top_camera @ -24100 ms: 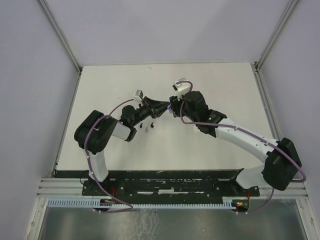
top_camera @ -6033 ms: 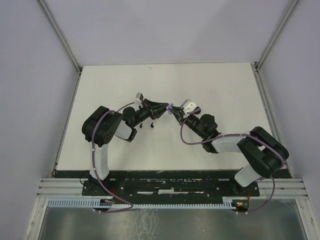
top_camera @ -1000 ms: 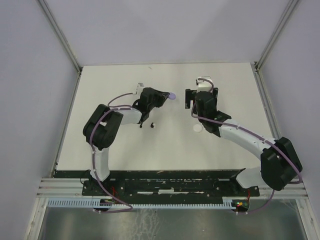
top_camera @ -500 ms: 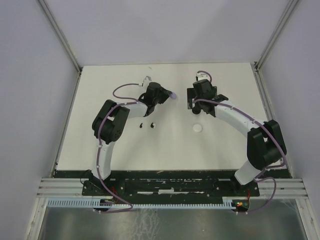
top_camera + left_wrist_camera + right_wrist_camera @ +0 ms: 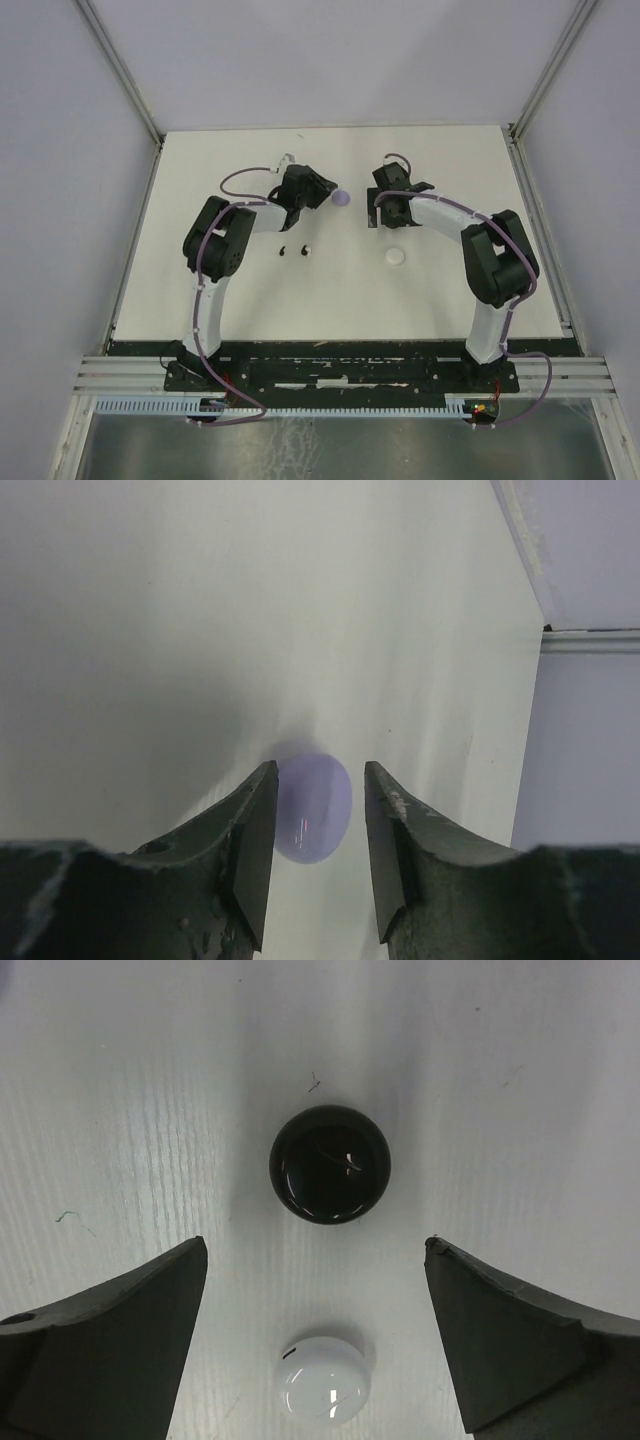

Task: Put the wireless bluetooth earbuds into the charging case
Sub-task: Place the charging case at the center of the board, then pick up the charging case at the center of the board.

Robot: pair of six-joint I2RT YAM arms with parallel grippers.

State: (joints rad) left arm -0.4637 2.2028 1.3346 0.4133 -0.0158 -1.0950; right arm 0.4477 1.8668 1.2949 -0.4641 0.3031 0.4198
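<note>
I will next move my right gripper down and toward the top of the wrist view, over the black round case [image 5: 330, 1163], because its wide-open fingers are still short of the case.
A round lilac charging case [image 5: 313, 807] lies flat on the table, framed by the tips of my left gripper [image 5: 320, 772]. The jaws stand slightly apart, and a gap shows on the case's right side. From above, the lilac case [image 5: 342, 198] sits just off the left gripper [image 5: 322, 192]. My right gripper [image 5: 315, 1245] hangs wide open over a black round case [image 5: 330, 1163] and a white round case [image 5: 324, 1380], touching neither. Two tiny earbuds, both black [image 5: 284, 250], lie loose nearer the left arm's side.
The white case [image 5: 396, 257] lies in front of the right gripper [image 5: 383, 205]. Both arms fold back over the table's far half. Grey walls enclose the white table [image 5: 450, 290] on three sides.
The left jaws have parted, and the lilac case now lies on the table between them. The right arm has folded further back and to the left, jaws still wide.
</note>
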